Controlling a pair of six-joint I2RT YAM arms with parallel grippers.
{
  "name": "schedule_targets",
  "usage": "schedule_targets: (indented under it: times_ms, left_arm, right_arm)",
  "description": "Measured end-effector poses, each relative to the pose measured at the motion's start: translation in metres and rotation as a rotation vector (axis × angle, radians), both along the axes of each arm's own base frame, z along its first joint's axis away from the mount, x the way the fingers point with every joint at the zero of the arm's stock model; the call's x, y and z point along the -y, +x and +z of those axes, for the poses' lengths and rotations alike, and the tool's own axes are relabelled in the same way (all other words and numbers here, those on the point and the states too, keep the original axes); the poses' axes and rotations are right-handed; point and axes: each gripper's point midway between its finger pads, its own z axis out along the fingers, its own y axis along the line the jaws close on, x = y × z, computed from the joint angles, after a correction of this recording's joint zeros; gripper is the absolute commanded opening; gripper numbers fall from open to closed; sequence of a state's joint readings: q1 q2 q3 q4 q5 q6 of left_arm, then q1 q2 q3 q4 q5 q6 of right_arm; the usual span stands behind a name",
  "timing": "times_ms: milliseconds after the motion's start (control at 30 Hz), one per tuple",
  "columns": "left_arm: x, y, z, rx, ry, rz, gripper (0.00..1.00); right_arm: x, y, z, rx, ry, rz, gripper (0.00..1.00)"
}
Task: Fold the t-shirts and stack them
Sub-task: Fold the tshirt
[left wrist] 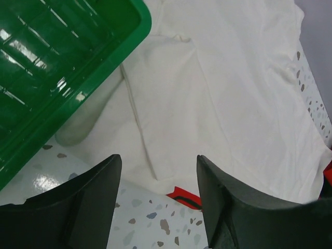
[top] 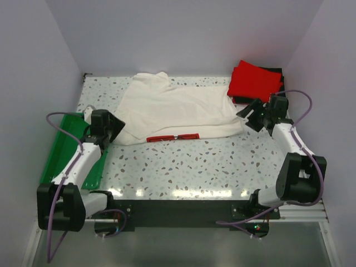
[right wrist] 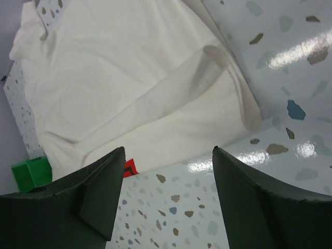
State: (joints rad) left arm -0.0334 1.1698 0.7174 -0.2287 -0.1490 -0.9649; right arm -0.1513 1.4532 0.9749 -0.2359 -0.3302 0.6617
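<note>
My right gripper is going to move down and to the right in the wrist view next, onto the cream-white t-shirt's near corner (right wrist: 251, 121), because that corner sticks out over bare tabletop.
A large cream-white t-shirt (top: 175, 105) lies spread and partly folded across the back middle of the table, with a red strip (top: 173, 137) showing at its near edge. A folded red t-shirt (top: 255, 81) lies on a black one (top: 276, 71) at the back right. My left gripper (top: 118, 127) is open and empty at the shirt's near-left corner; the shirt (left wrist: 218, 88) fills its view. My right gripper (top: 249, 114) is open and empty at the shirt's right edge, above a sleeve (right wrist: 228, 88).
A green plastic tray (top: 61, 147) lies along the left edge under my left arm, and also shows in the left wrist view (left wrist: 57, 67). The speckled table (top: 206, 167) is bare in front of the shirt. Walls close in the back and sides.
</note>
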Motion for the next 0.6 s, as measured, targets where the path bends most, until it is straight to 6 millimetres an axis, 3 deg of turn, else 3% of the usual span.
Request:
schedule_targets:
  times_ms: [200, 400, 600]
  left_arm:
    - [0.011, -0.019, -0.035, -0.089, 0.004, 0.025, 0.58]
    - [0.002, -0.025, -0.067, -0.185, 0.029, 0.088, 0.58]
    - [-0.010, -0.027, -0.079, -0.218, 0.067, 0.155, 0.58]
  right_arm:
    - [-0.005, -0.033, -0.047, -0.130, 0.010, 0.003, 0.70]
    - [-0.006, -0.034, -0.055, -0.147, 0.009, 0.010, 0.70]
    - [-0.005, -0.035, -0.075, -0.200, 0.005, 0.007, 0.70]
